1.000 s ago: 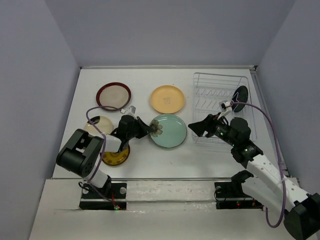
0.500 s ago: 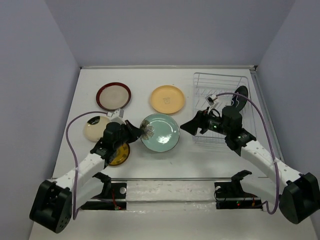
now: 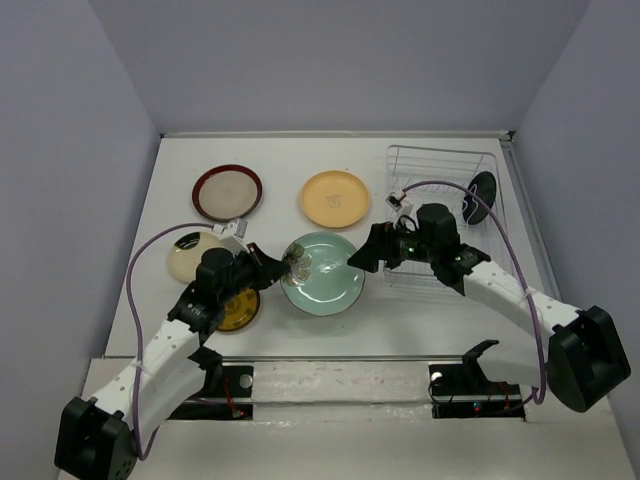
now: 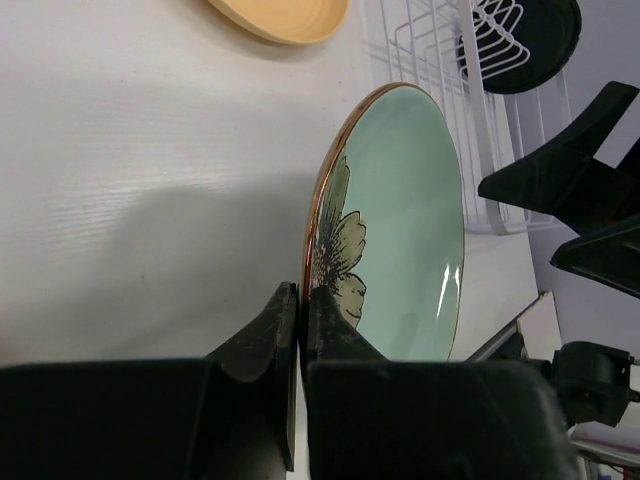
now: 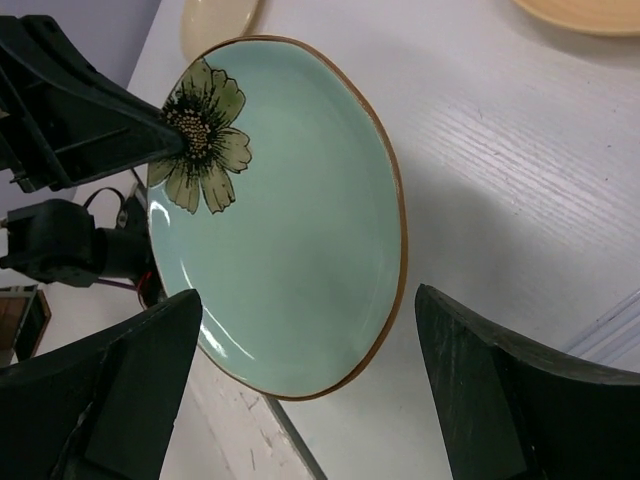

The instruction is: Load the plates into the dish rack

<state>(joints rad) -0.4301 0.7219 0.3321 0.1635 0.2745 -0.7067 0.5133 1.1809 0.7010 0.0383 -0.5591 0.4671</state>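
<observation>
My right gripper should wait to close on the teal plate's free rim until that rim is between its open fingers, because the rim is still just short of the fingertips.
My left gripper is shut on the left rim of the pale teal flower plate and holds it tilted off the table; the wrist view shows the rim pinched between the fingers. My right gripper is open just right of the plate, its fingertips just short of the plate's free rim without touching it. The white dish rack stands at the back right with a black plate upright in it. The peach plate, red-rimmed beige plate and amber plate lie flat.
A small cream plate lies left of my left arm, beside the amber plate. The rack wires and black plate show beyond the teal plate in the left wrist view. Grey walls close in three sides.
My left gripper has lifted and tilted the teal plate and carried it slightly left. My right gripper has moved left from the rack's front to the plate's right rim.
</observation>
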